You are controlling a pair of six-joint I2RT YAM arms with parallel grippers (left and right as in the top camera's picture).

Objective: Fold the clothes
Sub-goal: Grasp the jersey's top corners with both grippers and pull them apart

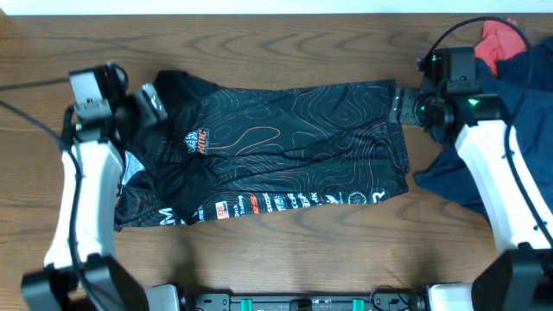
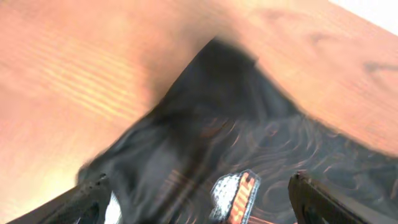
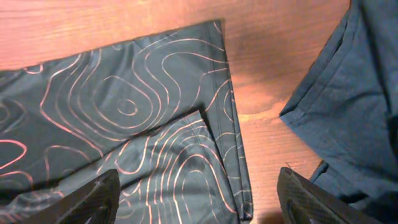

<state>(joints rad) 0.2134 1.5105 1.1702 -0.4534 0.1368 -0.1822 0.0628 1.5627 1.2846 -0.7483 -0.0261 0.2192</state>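
Note:
The bunched fold at the jersey's far corner is farther out and lower down. My left gripper needs to reach outward next and lower its open fingers around the fold.
The black jersey with orange contour lines lies spread across the middle of the table, chest logo at its left part, lettering along its near edge. My left gripper is open above the jersey's far left corner; its wrist view is blurred and shows the logo between the fingers. My right gripper is open over the jersey's far right corner; its fingers straddle the layered right hem, holding nothing.
A plain navy blue garment lies at the right, under my right arm, and shows in the right wrist view. A small red cloth sits at the far right corner. Bare wood runs along the front.

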